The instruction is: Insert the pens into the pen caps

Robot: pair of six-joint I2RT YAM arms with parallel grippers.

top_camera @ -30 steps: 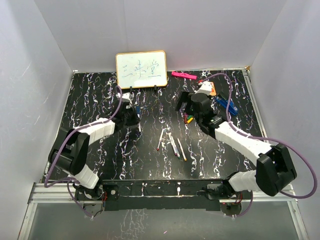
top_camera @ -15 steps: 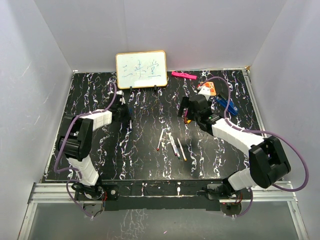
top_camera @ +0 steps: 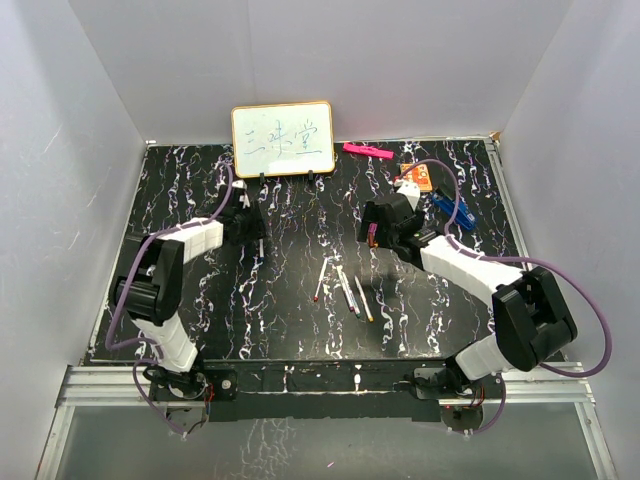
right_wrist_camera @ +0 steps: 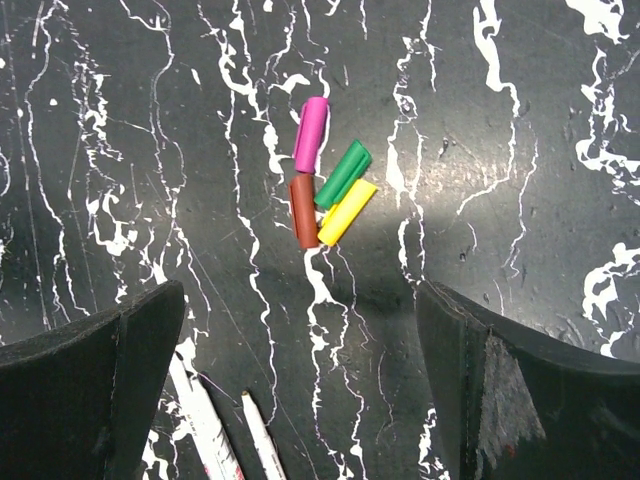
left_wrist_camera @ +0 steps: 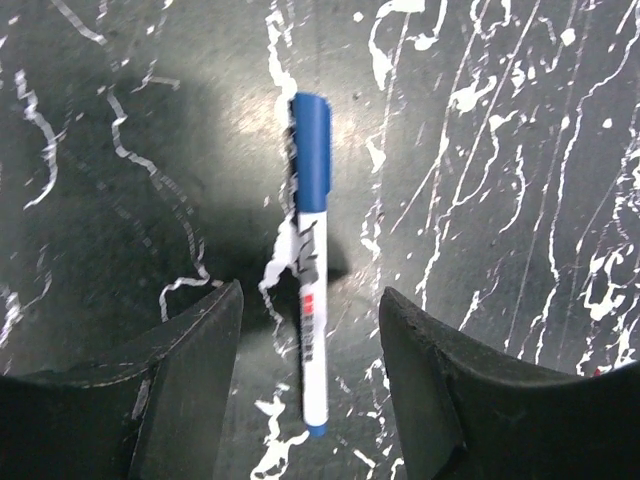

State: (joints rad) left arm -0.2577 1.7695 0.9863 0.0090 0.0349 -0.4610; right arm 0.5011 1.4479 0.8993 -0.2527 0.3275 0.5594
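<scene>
The nearest uncapped pen lies below the left gripper and to its right in the top view, so the left gripper will next move across, back and down onto it.
A white pen (left_wrist_camera: pixel 311 300) with the blue pen cap (left_wrist_camera: pixel 311 150) on it lies flat on the black marbled table. My left gripper (left_wrist_camera: pixel 310 290) hovers over it, open, with both fingers clear of the barrel. From above, this gripper (top_camera: pixel 251 222) is at the back left, below the whiteboard. My right gripper (right_wrist_camera: pixel 300 288) is wide open and empty, just short of four loose pen caps: purple-pink (right_wrist_camera: pixel 311 133), red-brown (right_wrist_camera: pixel 303 211), green (right_wrist_camera: pixel 343 174) and yellow (right_wrist_camera: pixel 346 212). Several uncapped pens (top_camera: pixel 345 287) lie mid-table; three of them (right_wrist_camera: pixel 205 420) show by the right gripper's left finger.
A small whiteboard (top_camera: pixel 283 139) stands at the back edge. A pink highlighter (top_camera: pixel 367 151) lies to its right. An orange item (top_camera: pixel 418 178) and a blue clip-like object (top_camera: pixel 443 206) sit behind the right arm. White walls enclose the table.
My left gripper has opened and let go of the blue-capped pen, which now lies on the table. The right gripper has moved down and slightly to the front, just short of the caps, still open.
</scene>
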